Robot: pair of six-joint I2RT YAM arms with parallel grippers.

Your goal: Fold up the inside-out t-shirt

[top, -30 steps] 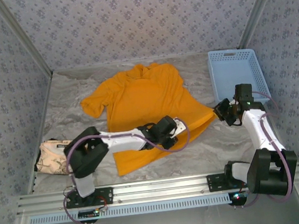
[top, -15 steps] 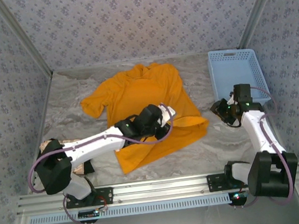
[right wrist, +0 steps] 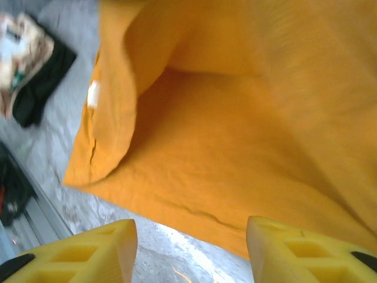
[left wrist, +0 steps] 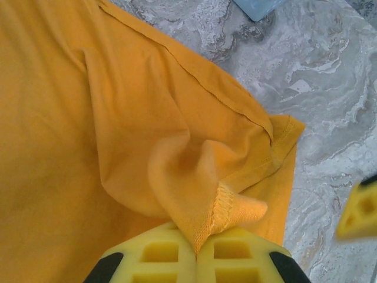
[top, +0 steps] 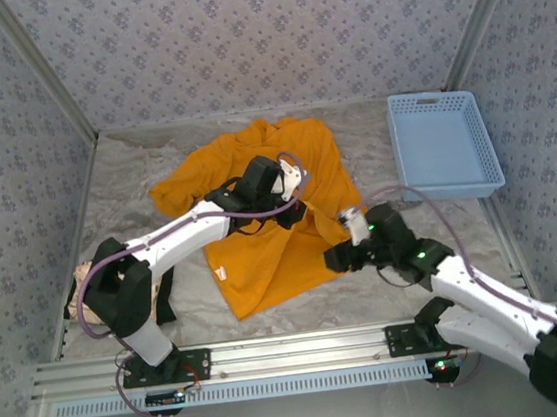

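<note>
The left gripper pulls the bunched seam toward the sleeve on the beige cloth's side [top: 181, 185] next and releases it, since the seam hangs over the shirt's middle.
The orange-yellow inside-out t-shirt [top: 259, 256] lies spread in the middle of the table, its right side folded over toward the centre. My left gripper [top: 290, 180] hovers over the shirt's middle, shut on a bunched seam of the shirt [left wrist: 221, 206]; in the left wrist view the gripper [left wrist: 196, 254] pinches the fabric between both yellow pads. My right gripper [top: 332, 258] sits at the shirt's lower right edge. Seen from the right wrist, that gripper [right wrist: 191, 253] is open, with bare table and the shirt's edge [right wrist: 194, 212] between its fingers. A white label [right wrist: 93, 93] shows on a turned-over flap.
A blue basket [top: 444, 144] stands at the back right. A beige cloth with a black edge [top: 92, 290] lies at the left beside the left arm's base, also seen in the right wrist view [right wrist: 20, 53]. Patterned walls close three sides; a metal rail [top: 295, 350] runs along the front.
The left gripper shut on the shirt and carried the fabric back toward the middle. The right gripper let go of the shirt's right corner, opened, and swung left and nearer to the lower hem.
</note>
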